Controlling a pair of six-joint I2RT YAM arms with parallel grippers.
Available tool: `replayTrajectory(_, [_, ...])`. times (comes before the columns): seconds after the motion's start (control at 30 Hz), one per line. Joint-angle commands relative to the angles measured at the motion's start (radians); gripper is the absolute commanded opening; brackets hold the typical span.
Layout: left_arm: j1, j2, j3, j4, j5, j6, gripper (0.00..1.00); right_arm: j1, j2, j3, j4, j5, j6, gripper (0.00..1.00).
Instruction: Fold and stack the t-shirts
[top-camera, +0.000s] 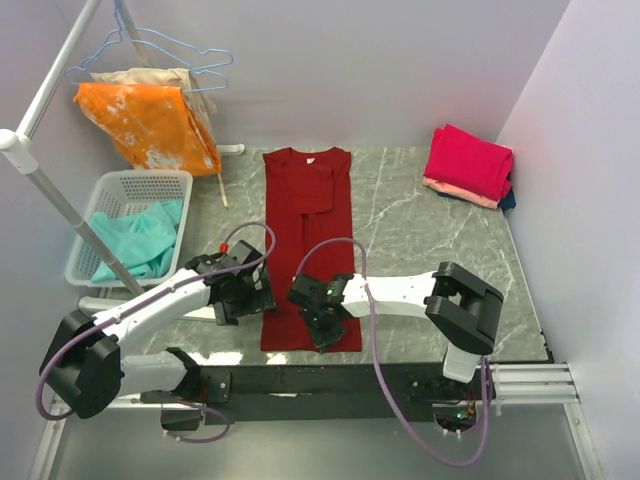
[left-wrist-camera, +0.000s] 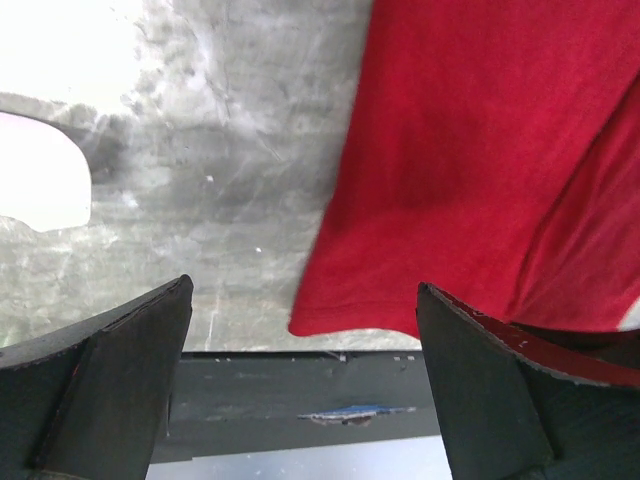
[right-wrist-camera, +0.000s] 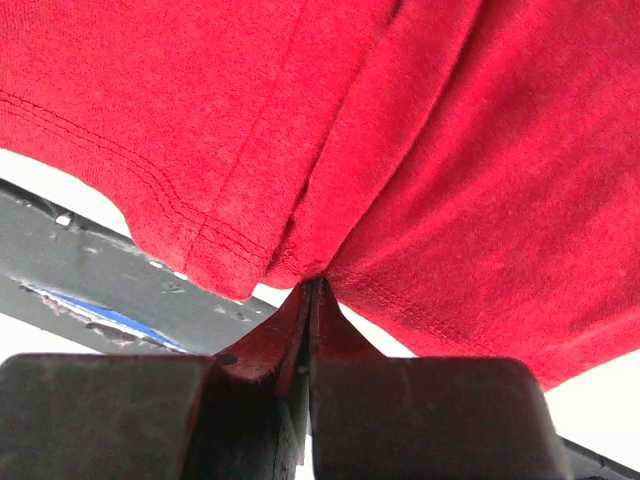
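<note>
My left gripper should move back and down onto the near hem corner of the dark red shirt on the basket side, because that corner lies flat and ungripped.
A dark red t-shirt (top-camera: 306, 235) lies lengthwise on the grey marble table, its sides folded in to a narrow strip, collar at the far end. My right gripper (top-camera: 322, 328) is shut on the shirt's bottom hem near the front edge; in the right wrist view the cloth (right-wrist-camera: 400, 150) bunches into the closed fingertips. My left gripper (top-camera: 250, 297) is open and empty just left of the shirt's lower left corner (left-wrist-camera: 330, 318), fingers (left-wrist-camera: 120, 380) apart over the table edge. A teal shirt (top-camera: 135, 245) lies in a basket. Folded pink, peach and dark blue shirts (top-camera: 468, 163) are stacked far right.
A white plastic basket (top-camera: 130, 188) stands at the left. An orange cloth (top-camera: 150, 122) hangs on a rack with hangers at the back left. A white rack pole (top-camera: 70, 215) slants across the left side. The black front rail (left-wrist-camera: 300, 390) runs below the table edge.
</note>
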Motion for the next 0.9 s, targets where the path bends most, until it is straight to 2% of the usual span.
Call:
replayTrajectory(0.0, [0.004, -0.047, 0.007, -0.015, 0.029, 0.03, 0.99, 0.027, 0.052, 0.032, -0.026, 0.008, -0.017, 0.0])
replayTrajectory(0.27, [0.003, -0.129, -0.013, -0.026, 0.086, 0.031, 0.99, 0.03, -0.121, 0.069, -0.091, 0.128, 0.072, 0.0])
replayTrajectory(0.33, [0.004, -0.141, -0.022, -0.038, 0.098, 0.027, 0.98, 0.029, -0.178, 0.066, -0.11, 0.179, 0.127, 0.03])
replayTrajectory(0.37, [0.003, -0.158, -0.031, -0.047, 0.103, 0.028, 0.97, 0.029, -0.237, 0.068, -0.142, 0.204, 0.147, 0.09])
replayTrajectory(0.43, [0.001, -0.175, -0.034, -0.053, 0.121, 0.024, 0.95, 0.027, -0.298, 0.068, -0.179, 0.247, 0.216, 0.16])
replayTrajectory(0.47, [0.003, -0.192, -0.042, -0.058, 0.13, 0.019, 0.95, 0.025, -0.351, 0.066, -0.216, 0.285, 0.237, 0.29])
replayTrajectory(0.5, [0.001, -0.202, -0.046, -0.061, 0.133, 0.014, 0.93, 0.025, -0.373, 0.054, -0.225, 0.296, 0.273, 0.34])
replayTrajectory(0.6, [-0.005, -0.251, -0.08, -0.047, 0.152, -0.004, 0.89, 0.019, -0.428, -0.004, -0.237, 0.322, 0.313, 0.41])
replayTrajectory(0.73, [-0.013, -0.282, -0.128, -0.013, 0.187, -0.039, 0.81, -0.008, -0.462, -0.124, -0.188, 0.295, 0.319, 0.42])
replayTrajectory(0.87, [-0.059, -0.256, -0.171, 0.043, 0.181, -0.11, 0.73, -0.056, -0.526, -0.263, -0.107, 0.278, 0.299, 0.54])
